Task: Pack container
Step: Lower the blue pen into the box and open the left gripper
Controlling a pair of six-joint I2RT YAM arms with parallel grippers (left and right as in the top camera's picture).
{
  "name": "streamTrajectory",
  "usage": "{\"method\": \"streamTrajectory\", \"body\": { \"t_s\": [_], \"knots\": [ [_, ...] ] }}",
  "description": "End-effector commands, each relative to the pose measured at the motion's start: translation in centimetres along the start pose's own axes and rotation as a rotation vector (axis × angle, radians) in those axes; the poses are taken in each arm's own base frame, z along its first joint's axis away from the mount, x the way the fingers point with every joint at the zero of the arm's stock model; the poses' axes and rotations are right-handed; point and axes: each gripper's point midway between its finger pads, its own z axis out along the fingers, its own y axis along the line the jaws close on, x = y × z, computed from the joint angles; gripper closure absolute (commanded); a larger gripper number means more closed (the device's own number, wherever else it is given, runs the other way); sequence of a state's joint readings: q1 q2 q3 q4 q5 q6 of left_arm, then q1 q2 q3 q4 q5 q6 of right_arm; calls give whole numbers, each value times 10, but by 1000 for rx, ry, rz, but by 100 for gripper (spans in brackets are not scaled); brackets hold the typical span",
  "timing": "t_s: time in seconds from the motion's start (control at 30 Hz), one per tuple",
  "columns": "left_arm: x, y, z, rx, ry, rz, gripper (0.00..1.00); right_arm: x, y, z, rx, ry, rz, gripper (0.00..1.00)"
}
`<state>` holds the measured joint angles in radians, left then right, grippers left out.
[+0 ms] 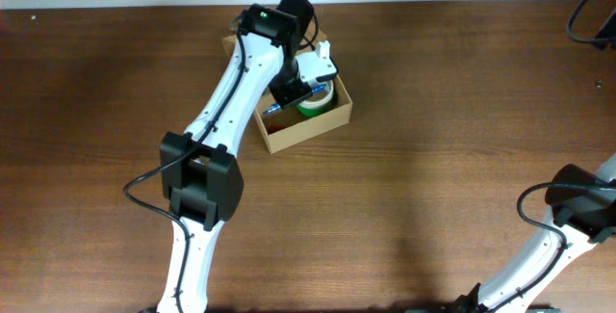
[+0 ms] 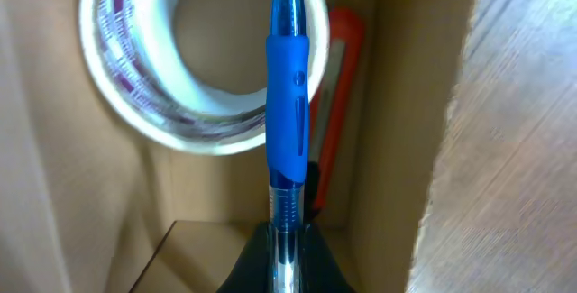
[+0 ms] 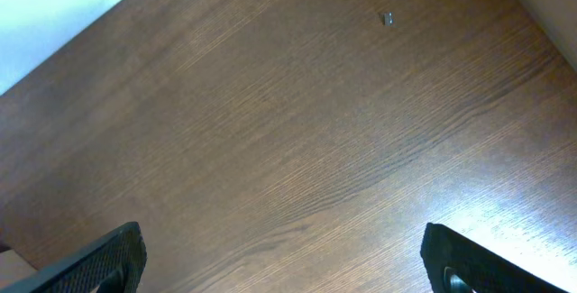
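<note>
The gap between red tool and box side (image 2: pixel 355 144) is bare, so I will lower my left gripper past the tape roll (image 2: pixel 144 104) to that gap and release the pen there next.
The tan cardboard container (image 1: pixel 335 117) stands open at the table's far middle. My left gripper (image 1: pixel 292 94) reaches down into it and is shut on a blue pen (image 2: pixel 287 104); the pen's tip shows in the overhead view (image 1: pixel 274 108). Inside the box lie a white tape roll (image 2: pixel 144 104) and a red tool (image 2: pixel 341 77) along the right wall (image 2: pixel 406 131). The tape roll also shows in the overhead view (image 1: pixel 318 104). My right gripper (image 3: pixel 284 257) is open and empty over bare wood at the right side.
The wooden table (image 1: pixel 433 188) spreads round the box. A black cable (image 1: pixel 587 24) lies at the far right corner. The right arm's elbow (image 1: pixel 577 207) sits at the right edge. A small speck (image 3: pixel 387 19) lies on the wood.
</note>
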<state>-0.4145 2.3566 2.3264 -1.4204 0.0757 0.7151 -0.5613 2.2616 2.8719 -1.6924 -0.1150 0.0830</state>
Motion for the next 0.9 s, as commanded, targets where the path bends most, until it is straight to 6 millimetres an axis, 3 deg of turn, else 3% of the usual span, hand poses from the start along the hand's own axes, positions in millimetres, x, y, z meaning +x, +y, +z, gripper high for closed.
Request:
{"method": "streamTrajectory", "body": {
  "t_s": [0.0, 0.33, 0.5, 0.77, 0.83, 0.87],
  "knots": [
    [-13, -17, 4, 35, -16, 46, 96, 1, 4, -6, -8, -8, 3, 1],
    [-22, -40, 25, 77, 20, 71, 96, 1, 4, -6, -8, -8, 3, 1],
    [-17, -38, 39, 70, 66, 50, 96, 1, 4, -6, -8, -8, 3, 1],
    [-19, -36, 40, 66, 59, 45, 96, 1, 4, -6, -9, -8, 3, 1],
    [-19, -36, 40, 66, 60, 45, 92, 1, 4, -6, -8, -8, 3, 1],
    [-19, -36, 40, 66, 60, 42, 85, 1, 4, -6, -8, -8, 3, 1]
  ]
}}
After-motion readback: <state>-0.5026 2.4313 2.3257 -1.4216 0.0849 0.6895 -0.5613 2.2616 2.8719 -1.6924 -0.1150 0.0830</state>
